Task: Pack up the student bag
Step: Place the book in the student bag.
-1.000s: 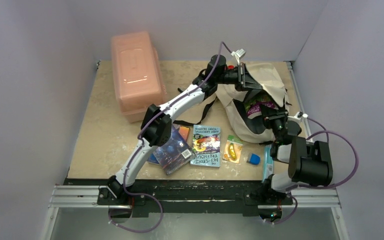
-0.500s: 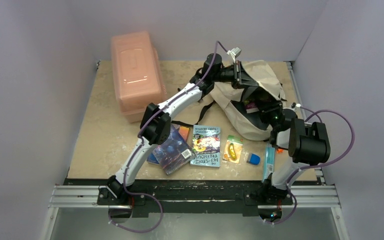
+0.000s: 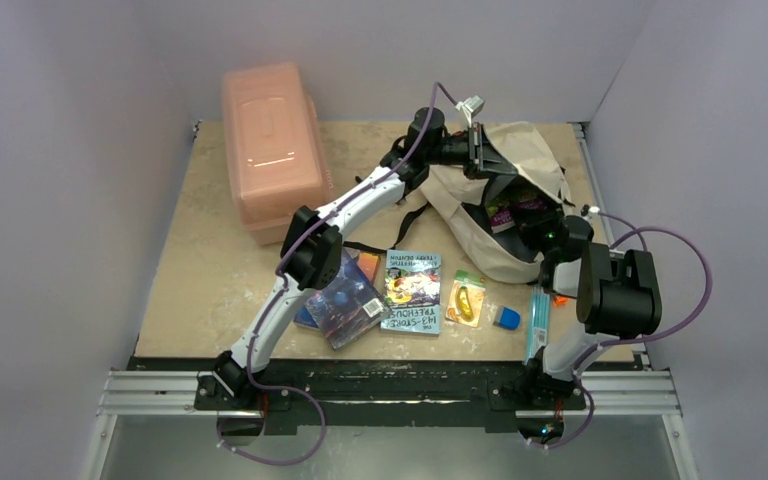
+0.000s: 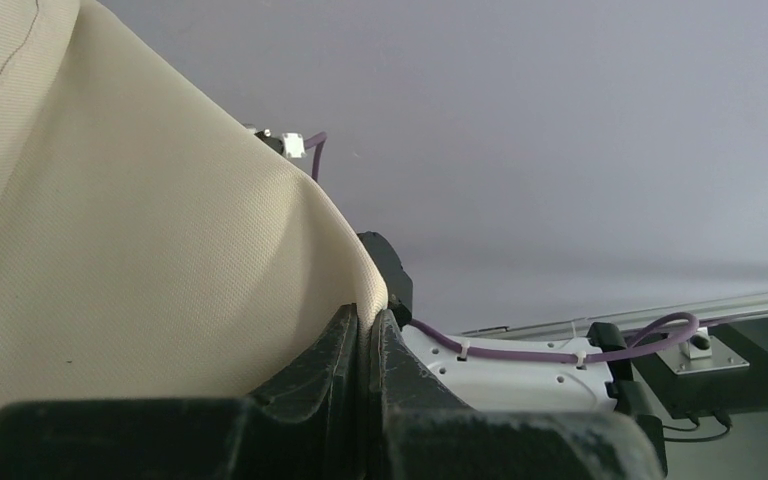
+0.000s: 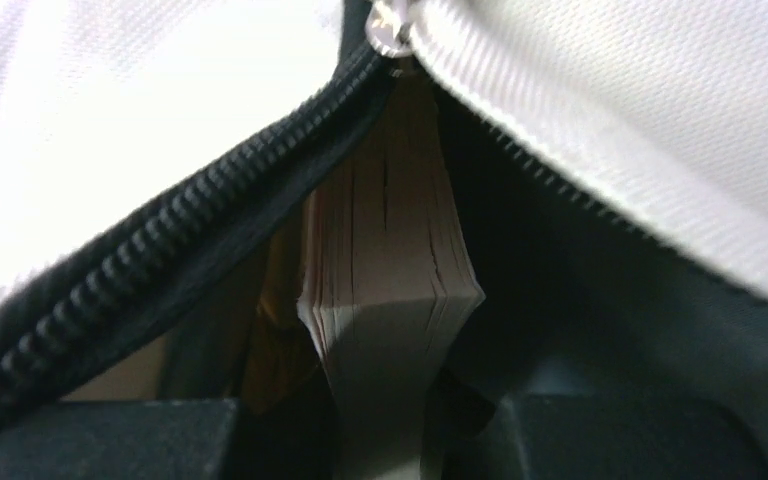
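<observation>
The purple book already stands inside the bag's opening, so my left gripper needs to ease left in the top view next, draw the student bag's upper flap [image 3: 523, 160] [image 4: 358, 275] along, and release it.
The cream-beige student bag [image 3: 528, 150] lies at the back right of the table, its mouth open toward the arms. My left gripper [image 3: 480, 150] is shut on the bag's upper flap and holds it up; the left wrist view shows the cream fabric [image 4: 140, 250] pinched between the black fingers [image 4: 345, 350]. My right gripper [image 3: 543, 228] is at the bag's mouth, shut on a book with a purple cover [image 3: 508, 212]. In the right wrist view the book's page edge [image 5: 390, 290] stands between the jaws, inside the opening under the black zipper [image 5: 190, 240].
A rigid pink plastic box [image 3: 270, 150] stands at the back left. In front of the bag lie two books [image 3: 413, 290] [image 3: 348, 303], a yellow packet [image 3: 465, 300], a blue eraser [image 3: 507, 318] and a long teal item [image 3: 537, 322]. Black straps [image 3: 400, 225] trail from the bag.
My right gripper has moved down and left from the bag's near rim into its mouth, taking the book in deeper. The left gripper has shifted slightly left with the flap.
</observation>
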Robot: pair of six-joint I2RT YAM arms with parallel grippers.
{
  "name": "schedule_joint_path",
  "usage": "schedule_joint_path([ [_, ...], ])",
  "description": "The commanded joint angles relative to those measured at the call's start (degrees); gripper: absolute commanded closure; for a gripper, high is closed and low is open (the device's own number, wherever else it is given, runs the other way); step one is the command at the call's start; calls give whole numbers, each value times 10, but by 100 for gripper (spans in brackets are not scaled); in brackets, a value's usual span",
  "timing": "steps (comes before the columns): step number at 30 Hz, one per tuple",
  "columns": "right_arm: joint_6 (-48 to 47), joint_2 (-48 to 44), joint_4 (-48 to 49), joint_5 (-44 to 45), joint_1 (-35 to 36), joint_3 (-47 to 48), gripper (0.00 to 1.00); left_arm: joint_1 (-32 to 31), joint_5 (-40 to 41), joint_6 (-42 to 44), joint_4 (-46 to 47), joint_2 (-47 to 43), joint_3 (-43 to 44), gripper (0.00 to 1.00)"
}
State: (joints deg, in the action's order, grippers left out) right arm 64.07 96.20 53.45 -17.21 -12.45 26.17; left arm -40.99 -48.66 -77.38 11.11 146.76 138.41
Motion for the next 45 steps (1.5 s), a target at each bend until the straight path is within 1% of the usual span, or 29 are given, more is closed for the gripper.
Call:
schedule_joint_path([
  [1, 46, -21, 81, -19, 12, 12, 100, 3, -29, 16, 19, -1, 28, 100],
  [3, 70, -12, 106, -33, 21, 27, 100, 4, -35, 18, 17, 0, 30, 100],
  [7, 81, 10, 100, -40, 38, 59, 100, 6, -51, 19, 11, 9, 50, 100],
  [10, 106, 48, 148, -32, 43, 62, 100, 7, -60, 21, 11, 12, 54, 100],
  [11, 114, 64, 163, -29, 46, 67, 96, 7, -60, 22, 10, 12, 53, 100],
  [13, 120, 96, 184, -18, 53, 80, 86, 7, -59, 22, 9, 14, 54, 100],
  [15, 120, 123, 203, 2, 57, 90, 83, 7, -59, 18, 11, 16, 54, 100],
  [17, 116, 142, 210, 20, 60, 99, 83, 7, -61, 17, 12, 18, 54, 100],
  [20, 135, 168, 246, 41, 64, 104, 83, 8, -60, 18, 12, 18, 53, 100],
  [22, 135, 177, 248, 62, 70, 107, 82, 10, -58, 17, 12, 20, 54, 100],
  [24, 132, 181, 240, 87, 73, 107, 78, 11, -56, 13, 14, 23, 54, 100],
  [27, 128, 182, 232, 102, 73, 101, 67, 14, -56, 10, 17, 25, 53, 100],
  [28, 120, 170, 217, 101, 73, 95, 62, 15, -54, 12, 14, 26, 52, 100],
  [31, 82, 99, 107, 102, 73, 70, 45, 24, -48, 14, 10, 29, 49, 100],
  [34, 16, 12, -61, 93, 73, 68, 29, 32, -41, 12, 8, 35, 47, 100],
  [36, -28, -34, -135, 95, 73, 65, 20, 36, -39, 12, 9, 38, 48, 100],
  [38, -59, -75, -218, 88, 73, 69, 18, 36, -35, 9, 11, 41, 48, 100],
  [40, -91, -111, -286, 115, 73, 70, 13, 36, -34, 3, 17, 44, 49, 100],
  [43, -139, -149, -348, 135, 73, 76, 9, 36, -35, 4, 18, 43, 47, 100],
  [45, -167, -161, -396, 146, 73, 93, 9, 36, -33, 3, 18, 43, 45, 100],
])
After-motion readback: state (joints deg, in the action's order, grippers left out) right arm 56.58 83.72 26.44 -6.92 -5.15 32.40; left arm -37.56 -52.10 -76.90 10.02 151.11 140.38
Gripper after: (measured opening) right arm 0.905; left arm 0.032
